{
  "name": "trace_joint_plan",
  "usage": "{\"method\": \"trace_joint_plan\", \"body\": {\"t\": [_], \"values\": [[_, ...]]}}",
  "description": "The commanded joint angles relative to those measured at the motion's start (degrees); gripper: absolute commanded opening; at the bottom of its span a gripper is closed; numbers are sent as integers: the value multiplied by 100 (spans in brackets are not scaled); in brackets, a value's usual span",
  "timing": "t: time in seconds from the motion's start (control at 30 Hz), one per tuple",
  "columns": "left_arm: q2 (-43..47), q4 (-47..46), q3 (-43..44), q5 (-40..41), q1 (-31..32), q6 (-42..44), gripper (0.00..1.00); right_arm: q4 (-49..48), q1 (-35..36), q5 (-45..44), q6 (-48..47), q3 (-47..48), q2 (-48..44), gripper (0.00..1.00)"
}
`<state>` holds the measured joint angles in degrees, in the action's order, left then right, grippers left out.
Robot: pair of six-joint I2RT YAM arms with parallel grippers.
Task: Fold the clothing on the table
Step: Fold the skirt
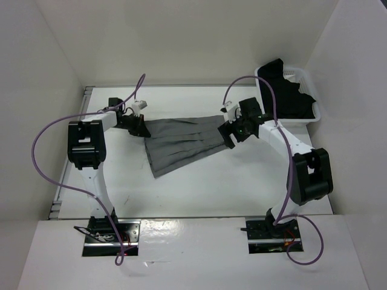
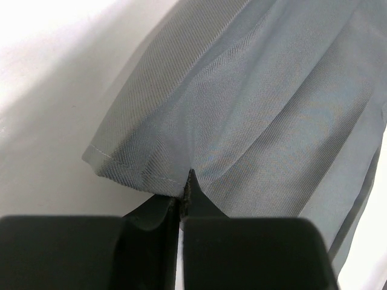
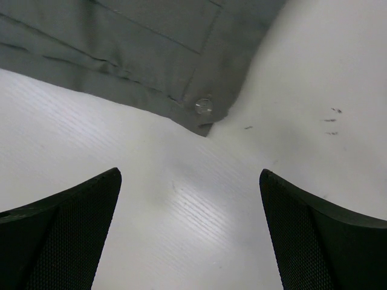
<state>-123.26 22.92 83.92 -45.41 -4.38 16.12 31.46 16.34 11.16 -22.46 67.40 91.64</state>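
Observation:
My right gripper moves outward and down from over bare table onto the waistband edge past the button next, since that edge lies outward and below.
The clothing, a grey pleated skirt (image 1: 181,144), lies spread across the middle of the table (image 1: 242,187), its wide hem to the left and its narrow waistband to the right. My left gripper (image 1: 138,128) is at the hem's far corner. In the left wrist view the gripper (image 2: 186,188) is shut on the stitched hem edge of the skirt (image 2: 254,90). My right gripper (image 1: 228,136) stands at the waistband end. In the right wrist view the gripper (image 3: 190,181) is open over bare table, just short of the waistband corner (image 3: 121,48) with its small button (image 3: 204,107).
A white plastic bin (image 1: 289,123) holding a black garment (image 1: 287,90) stands at the back right, close behind the right arm. White walls close in the table on the left, back and right. A metal rail (image 1: 60,193) runs along the left edge.

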Motion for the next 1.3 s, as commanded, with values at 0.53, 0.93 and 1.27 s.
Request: {"method": "trace_joint_plan", "body": {"t": [0.53,0.93,1.27], "values": [[461,494,-535,67,-45,401,0,114,-983,2153,330,951,2157,97],[514,547,-587,14,-45,506,0,62,-983,2620,382,1249,2552,97],[514,600,-587,14,-45,559,0,-105,-931,2681,620,1680,2930,95]]}}
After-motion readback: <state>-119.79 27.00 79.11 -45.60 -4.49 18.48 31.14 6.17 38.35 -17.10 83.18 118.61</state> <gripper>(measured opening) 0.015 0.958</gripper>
